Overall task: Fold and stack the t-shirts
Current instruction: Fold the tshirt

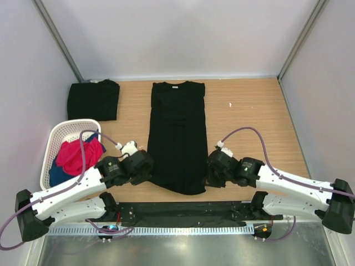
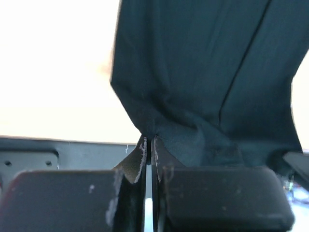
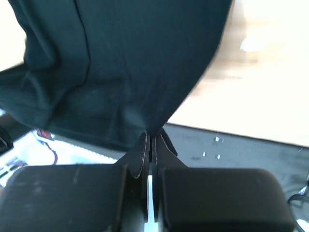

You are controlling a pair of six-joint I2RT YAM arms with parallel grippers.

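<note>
The t-shirt lies at full length, its far half [image 1: 197,121] outward of my right gripper, so I need to carry its hem corner outward and release it there.
A black t-shirt [image 1: 178,136] lies lengthwise in the middle of the table, its sides folded in to a long strip, collar at the far end. My left gripper [image 1: 148,169] is shut on its near left hem corner; the left wrist view shows the cloth [image 2: 203,77] pinched between the closed fingertips [image 2: 150,143]. My right gripper [image 1: 211,170] is shut on the near right hem corner, and the cloth [image 3: 120,63] rises from its tips [image 3: 152,139]. A second black t-shirt [image 1: 93,100] lies folded at the far left.
A white mesh basket [image 1: 60,138] at the left edge holds a red-pink garment [image 1: 77,156] and a blue one [image 1: 57,175]. A black strip [image 1: 183,213] runs along the near table edge between the arm bases. Grey walls close in the table on three sides.
</note>
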